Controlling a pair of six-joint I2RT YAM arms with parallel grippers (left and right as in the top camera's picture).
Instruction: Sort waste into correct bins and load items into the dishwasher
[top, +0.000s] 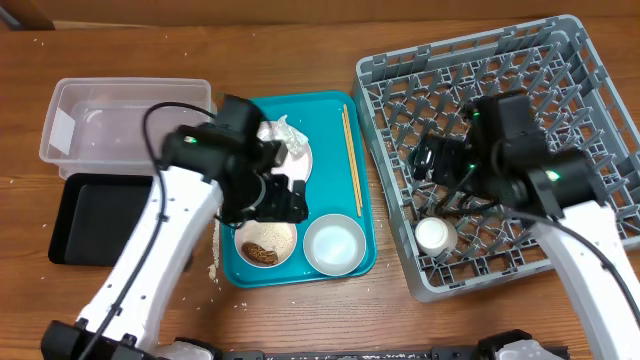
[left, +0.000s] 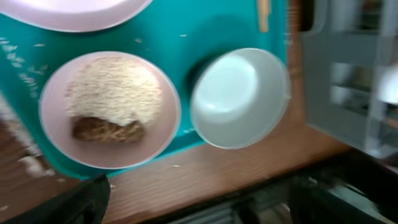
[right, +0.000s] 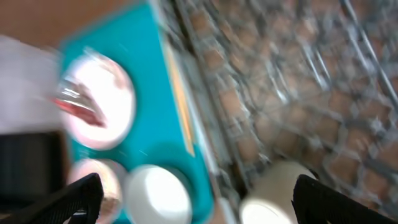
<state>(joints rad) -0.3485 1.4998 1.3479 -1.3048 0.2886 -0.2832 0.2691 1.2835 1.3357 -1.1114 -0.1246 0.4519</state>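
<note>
My left gripper lowers its open fingers to either side of the pink rice bowl's rim below it next, beside the empty bowl, where a teal gap leaves room.
On the teal tray (top: 330, 125) a large plate (top: 298, 160) holds a white tissue (top: 282, 130). A red wrapper (right: 84, 111) shows on that plate only in the right wrist view. A pink bowl (top: 265, 243) (left: 109, 109) holds rice and brown scraps, beside an empty bowl (top: 334, 243) (left: 239, 96). Chopsticks (top: 352, 160) lie along the tray's right side. A white cup (top: 436, 236) (right: 273, 193) sits in the grey rack (top: 560, 80). My left gripper (top: 282, 197) (left: 199, 208) is open and empty above the pink bowl. My right gripper (top: 440, 165) (right: 205, 205) is open and empty over the rack.
The clear tub (top: 130, 120) stands at the back left with the black tray (top: 95, 215) in front of it. Loose rice grains (top: 215, 262) lie on the table at the teal tray's left edge. The table's front edge is close below the tray.
</note>
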